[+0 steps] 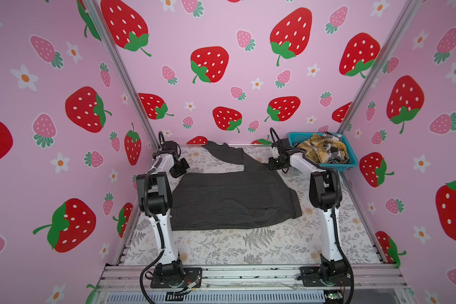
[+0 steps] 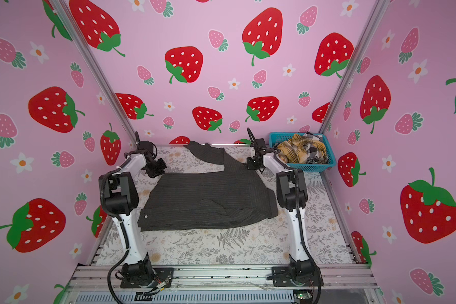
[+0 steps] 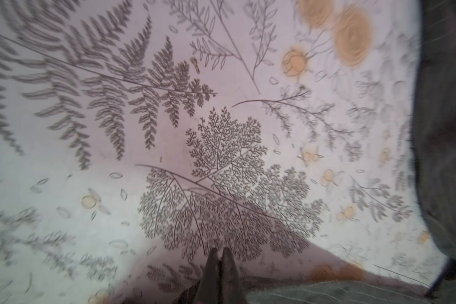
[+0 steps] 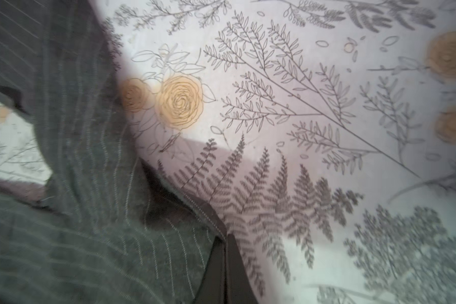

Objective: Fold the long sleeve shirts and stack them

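Observation:
My right gripper draws the shoulder edge beside the sleeve back next and releases it folded over the shirt's body (image 1: 280,195), which lies back of the gripper, still spread open.
A dark charcoal pinstriped long sleeve shirt (image 1: 229,200) (image 2: 208,200) lies spread on the floral table, with one sleeve (image 1: 224,152) running toward the back wall. My left gripper (image 1: 181,171) (image 2: 157,168) is at the shirt's far left corner. In the left wrist view its fingers (image 3: 221,252) are pressed together, with striped cloth (image 3: 327,292) at their base. My right gripper (image 1: 273,165) (image 2: 250,165) is at the shirt's far edge, just right of the sleeve. It is shut (image 4: 224,238) on the shoulder edge of the shirt (image 4: 77,210). More shirts sit in a basket.
A teal basket (image 1: 350,164) (image 2: 311,167) at the back right corner holds a crumpled mustard plaid shirt (image 1: 319,150) (image 2: 298,150) and a black-white check one (image 1: 334,152). Pink strawberry walls enclose three sides. Bare floral table (image 1: 221,247) lies in front of the shirt.

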Controlling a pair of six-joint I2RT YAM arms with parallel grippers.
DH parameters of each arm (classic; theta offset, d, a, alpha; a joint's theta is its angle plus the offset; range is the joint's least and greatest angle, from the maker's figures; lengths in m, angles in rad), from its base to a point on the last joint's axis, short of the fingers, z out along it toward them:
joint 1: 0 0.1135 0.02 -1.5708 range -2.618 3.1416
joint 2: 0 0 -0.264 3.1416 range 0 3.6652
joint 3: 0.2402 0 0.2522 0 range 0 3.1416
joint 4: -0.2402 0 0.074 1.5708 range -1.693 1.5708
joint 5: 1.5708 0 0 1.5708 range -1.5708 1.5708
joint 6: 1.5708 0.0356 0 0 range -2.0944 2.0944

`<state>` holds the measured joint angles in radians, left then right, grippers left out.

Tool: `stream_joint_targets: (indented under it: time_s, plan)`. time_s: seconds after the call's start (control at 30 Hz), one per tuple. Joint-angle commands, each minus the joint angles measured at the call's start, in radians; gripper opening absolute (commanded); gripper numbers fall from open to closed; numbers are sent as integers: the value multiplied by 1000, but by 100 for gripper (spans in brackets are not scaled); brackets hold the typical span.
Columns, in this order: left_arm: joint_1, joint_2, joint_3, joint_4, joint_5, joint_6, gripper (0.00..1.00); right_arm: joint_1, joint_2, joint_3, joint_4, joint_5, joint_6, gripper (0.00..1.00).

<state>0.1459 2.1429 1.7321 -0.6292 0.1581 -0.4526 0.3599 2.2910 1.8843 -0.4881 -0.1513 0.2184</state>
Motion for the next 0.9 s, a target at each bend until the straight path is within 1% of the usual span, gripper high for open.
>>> stream_joint_targets:
  time_s: [0.0, 0.2, 0.33, 0.53, 0.77, 0.87]
  plan:
    - [2, -126, -103, 143, -8, -75, 0, 4, -175, -120, 116, -20, 37, 0]
    - [29, -249, -328, 234, -6, -139, 0, 9, -361, -426, 255, -54, 102, 0]
    - [63, -329, -456, 278, 19, -167, 0, 25, -472, -589, 311, -50, 142, 0]
    - [84, -434, -590, 308, 37, -184, 0, 57, -582, -745, 346, -33, 174, 0]
    - [95, -496, -687, 310, 42, -184, 0, 82, -678, -896, 372, 7, 198, 0]
    - [100, -528, -724, 309, 23, -180, 0, 83, -713, -955, 381, 29, 206, 0]
